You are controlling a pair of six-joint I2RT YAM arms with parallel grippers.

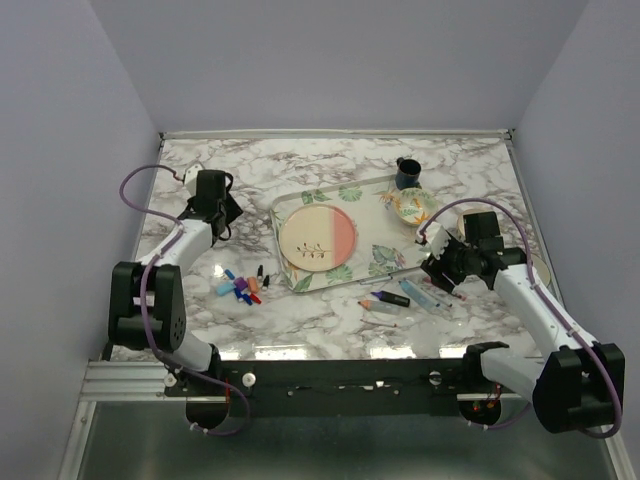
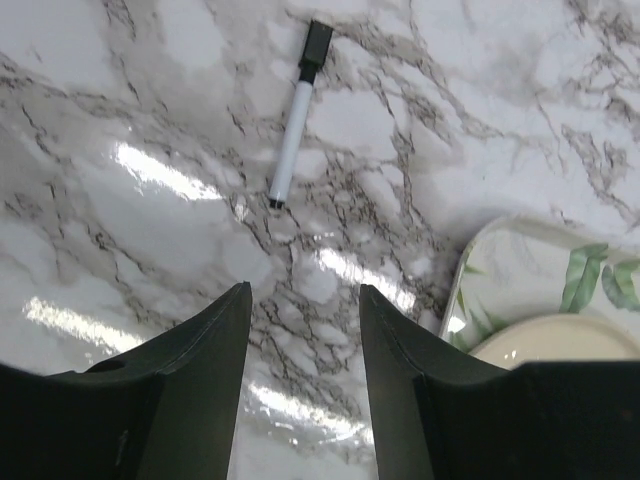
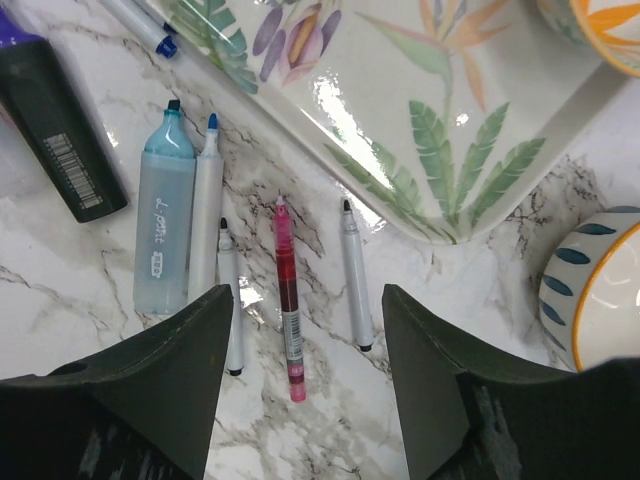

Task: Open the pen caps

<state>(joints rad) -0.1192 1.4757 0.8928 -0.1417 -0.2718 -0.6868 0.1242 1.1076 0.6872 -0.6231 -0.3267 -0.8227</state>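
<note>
The black cap covers the pen's far end, so my left gripper should move outward and down onto the pen's white body, turning in line with the pen.
A heap of loose pen caps (image 1: 241, 288) in blue, red, orange, purple and black lies left of the tray. Several pens (image 1: 402, 298) lie by the tray's near right corner. In the right wrist view they are uncapped: a light-blue highlighter (image 3: 165, 215), a blue-tipped white marker (image 3: 207, 215), two thin black-tipped markers (image 3: 352, 275), a pink pen (image 3: 287, 300) and a black highlighter (image 3: 55, 130). My right gripper (image 3: 305, 290) hovers open above them, holding nothing. My left gripper (image 2: 303, 287) is open and empty over bare marble; a white pen (image 2: 292, 130) with a black cap (image 2: 318, 40) lies ahead of it.
A leaf-patterned tray (image 1: 385, 255) carries a pink and cream plate (image 1: 318, 238). A dark cup (image 1: 408, 173) and a patterned bowl (image 1: 413, 205) stand at its far right corner. A blue-striped bowl (image 3: 590, 290) sits right of my right gripper. Walls enclose the table.
</note>
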